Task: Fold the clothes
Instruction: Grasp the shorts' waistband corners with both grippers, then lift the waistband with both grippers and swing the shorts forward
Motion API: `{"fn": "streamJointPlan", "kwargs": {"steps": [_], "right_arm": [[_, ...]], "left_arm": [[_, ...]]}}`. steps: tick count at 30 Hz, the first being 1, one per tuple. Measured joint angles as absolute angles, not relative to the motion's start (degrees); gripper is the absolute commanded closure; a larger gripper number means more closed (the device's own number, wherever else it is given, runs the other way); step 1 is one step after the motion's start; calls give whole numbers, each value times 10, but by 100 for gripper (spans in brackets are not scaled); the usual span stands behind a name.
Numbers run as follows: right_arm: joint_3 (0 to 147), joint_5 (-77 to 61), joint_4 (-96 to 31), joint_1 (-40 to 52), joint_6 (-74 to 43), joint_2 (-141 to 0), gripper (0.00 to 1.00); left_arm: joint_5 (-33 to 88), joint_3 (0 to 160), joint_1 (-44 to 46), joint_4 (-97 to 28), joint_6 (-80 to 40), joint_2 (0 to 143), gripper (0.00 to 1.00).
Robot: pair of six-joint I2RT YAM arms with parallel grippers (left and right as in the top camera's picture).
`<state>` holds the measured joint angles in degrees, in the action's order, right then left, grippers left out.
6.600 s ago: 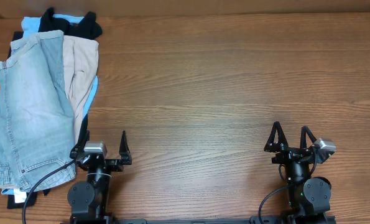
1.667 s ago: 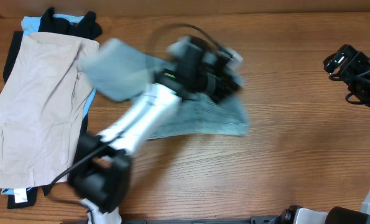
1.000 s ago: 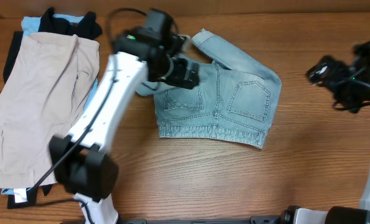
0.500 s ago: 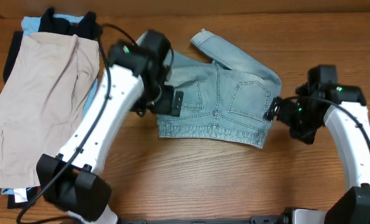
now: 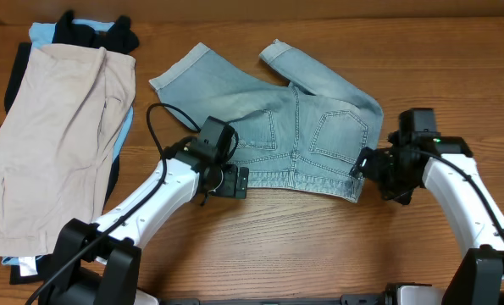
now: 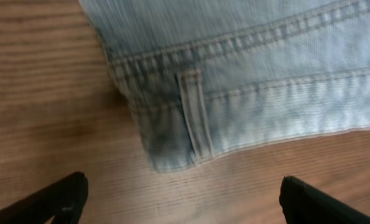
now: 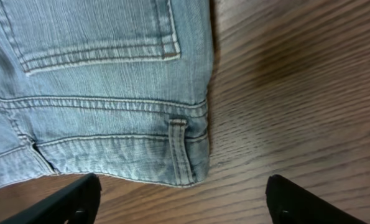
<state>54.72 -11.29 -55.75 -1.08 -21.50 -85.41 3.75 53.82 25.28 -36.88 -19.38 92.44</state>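
Note:
The left gripper goes down and outward next, to the waistband corner beside the belt loop, because its open fingers don't reach the denim's edge yet.
The light-blue denim shorts (image 5: 290,127) lie spread back-side up on the table, pockets showing, waistband toward me, cuffed legs at the far side. My left gripper (image 5: 226,181) is open and empty at the waistband's left corner (image 6: 172,146). My right gripper (image 5: 368,169) is open and empty at the waistband's right corner (image 7: 185,155). Beige shorts (image 5: 52,135) top the pile at the left, over black (image 5: 95,32) and sky-blue (image 5: 40,32) garments.
The wooden table (image 5: 319,246) has bare wood in front of the shorts and to their right. The clothes pile fills the left edge. The left arm's cable (image 5: 154,127) loops beside the denim's left leg.
The left arm pulled the denim shorts off the pile, laid them mid-table, and let go. Both grippers have come down to the waistband's two corners; the left leg is now spread out.

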Motion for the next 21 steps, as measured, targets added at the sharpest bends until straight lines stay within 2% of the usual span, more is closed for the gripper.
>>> {"fn": "streamJointPlan", "kwargs": {"steps": [5, 12, 17, 21], "right_arm": [[546, -88, -547, 20, -241, -853, 23], [538, -68, -523, 35, -269, -853, 26], [492, -66, -494, 35, -293, -853, 38], [466, -66, -482, 35, -306, -853, 38]], "left_arm": [[20, 494, 238, -280, -194, 925, 0], [8, 473, 231, -210, -180, 931, 0], [7, 473, 231, -190, -177, 957, 0], [-1, 475, 231, -184, -171, 965, 1]]}}
